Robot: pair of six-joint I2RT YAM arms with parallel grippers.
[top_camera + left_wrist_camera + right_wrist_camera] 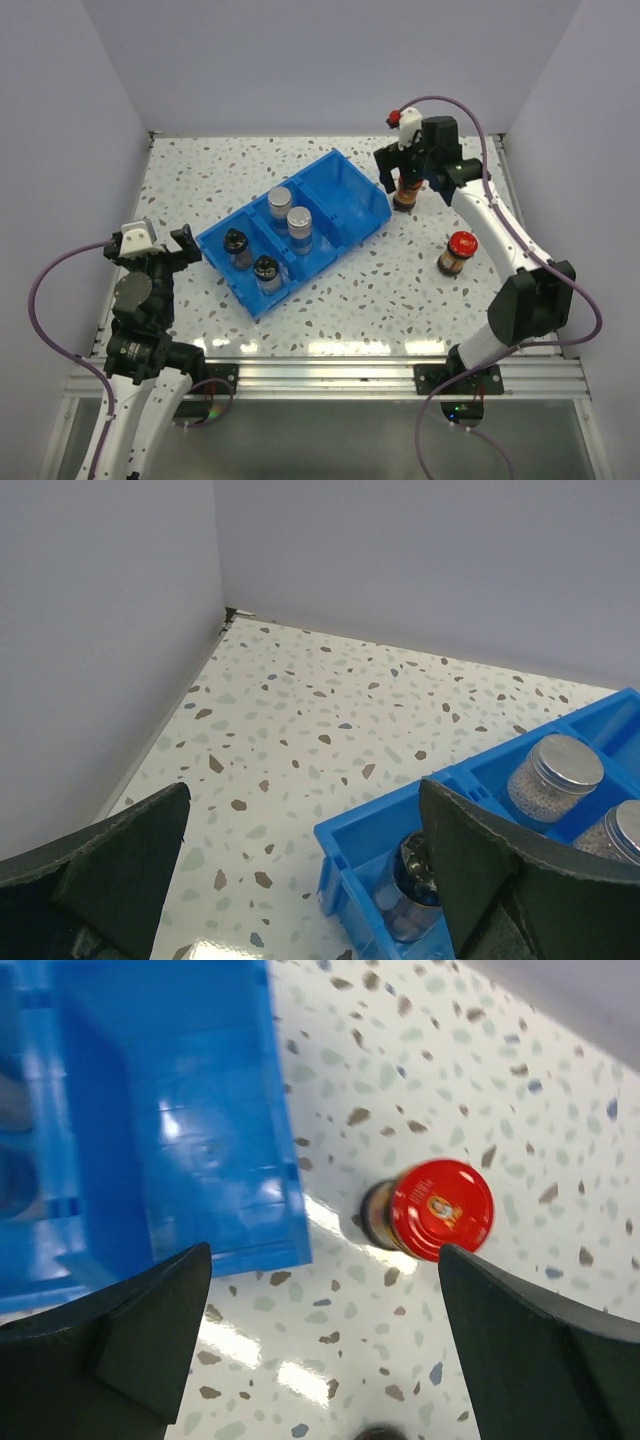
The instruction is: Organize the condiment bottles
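Note:
The robot's right gripper will next go down with open fingers toward the right in its wrist view, around the red cap below, beside the bin.
The blue bin [345,180] holds two black-capped bottles [235,240] [266,268] in its near-left compartment and two silver-capped bottles [280,198] [300,218] in the middle one. One red-capped brown bottle [404,196] stands just right of the bin, under my right gripper [404,176], which is open above it. In the right wrist view this bottle [440,1210] stands upright ahead of the open fingers [150,1330]. The second red-capped bottle [460,250] stands alone on the table. My left gripper [160,256] is open and empty left of the bin.
The bin's far-right compartment [190,1110] is empty. The left wrist view shows the bin's corner [340,845], a black-capped bottle [408,880] and a silver-capped one [555,775]. White walls enclose the speckled table [350,290] on three sides.

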